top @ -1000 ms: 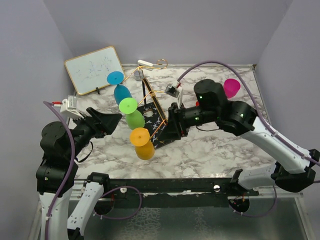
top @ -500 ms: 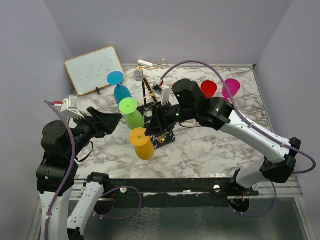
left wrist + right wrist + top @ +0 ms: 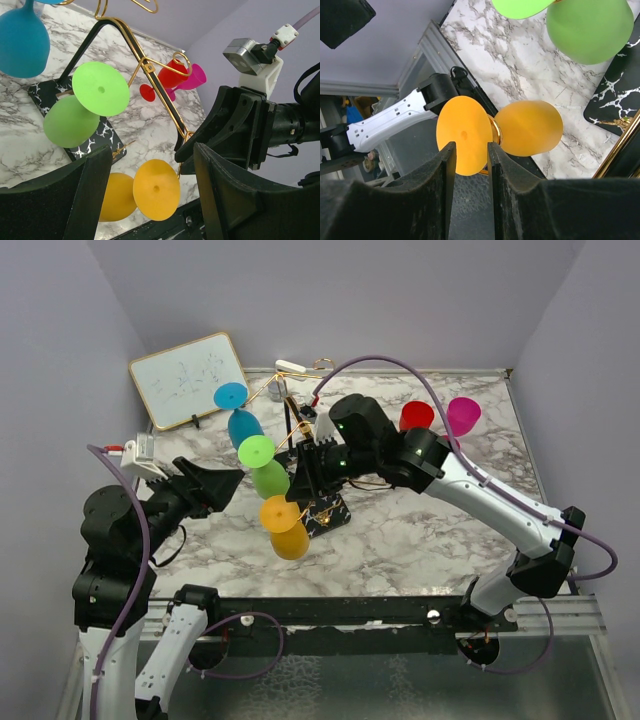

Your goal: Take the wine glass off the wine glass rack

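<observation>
The side of the orange wine glass's foot looks broad beyond my narrowly open fingers. My right gripper next needs to lower and slide toward the foot, with its fingers on both sides of the foot's nearest rim (image 3: 295, 507) (image 3: 472, 171).
The wine glass rack (image 3: 309, 426), gold wire arms on a black speckled base (image 3: 331, 517), stands mid-table. Three wine glasses hang from it: blue (image 3: 240, 422), green (image 3: 266, 472) and orange (image 3: 288, 531). My right gripper (image 3: 303, 488) reaches over the base, pointing at the orange glass. In the right wrist view its jaws (image 3: 470, 147) are narrowly open, and the orange foot (image 3: 465, 131) shows just beyond them, untouched. My left gripper (image 3: 226, 481) hangs wide open left of the glasses. Its own view (image 3: 152, 200) frames the orange foot (image 3: 156, 189) ahead.
A framed whiteboard (image 3: 188, 380) leans at the back left. A red glass (image 3: 417, 417) and a magenta glass (image 3: 463, 416) stand on the marble at the back right. The table's metal front rail (image 3: 350, 612) runs close below the orange glass.
My right arm has swung left over the rack's base, uncovering the red glass, and its jaws have narrowed. The left arm has not moved.
</observation>
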### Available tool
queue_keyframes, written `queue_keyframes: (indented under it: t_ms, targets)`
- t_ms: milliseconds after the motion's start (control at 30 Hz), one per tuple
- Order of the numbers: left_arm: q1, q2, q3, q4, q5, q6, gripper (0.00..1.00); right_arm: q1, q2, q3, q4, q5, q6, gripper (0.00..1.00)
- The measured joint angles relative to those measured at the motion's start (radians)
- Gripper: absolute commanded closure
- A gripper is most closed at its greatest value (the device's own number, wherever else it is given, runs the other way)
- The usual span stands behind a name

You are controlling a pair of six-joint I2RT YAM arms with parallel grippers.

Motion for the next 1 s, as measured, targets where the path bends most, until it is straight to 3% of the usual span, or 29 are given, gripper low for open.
queue_keyframes:
  t_ms: [1000]
  targets:
    - [0.0,-0.018,-0.044,0.0,0.0,0.0,0.32,0.033,0.003,-0.049,0.008,-0.026,0.0,0.69]
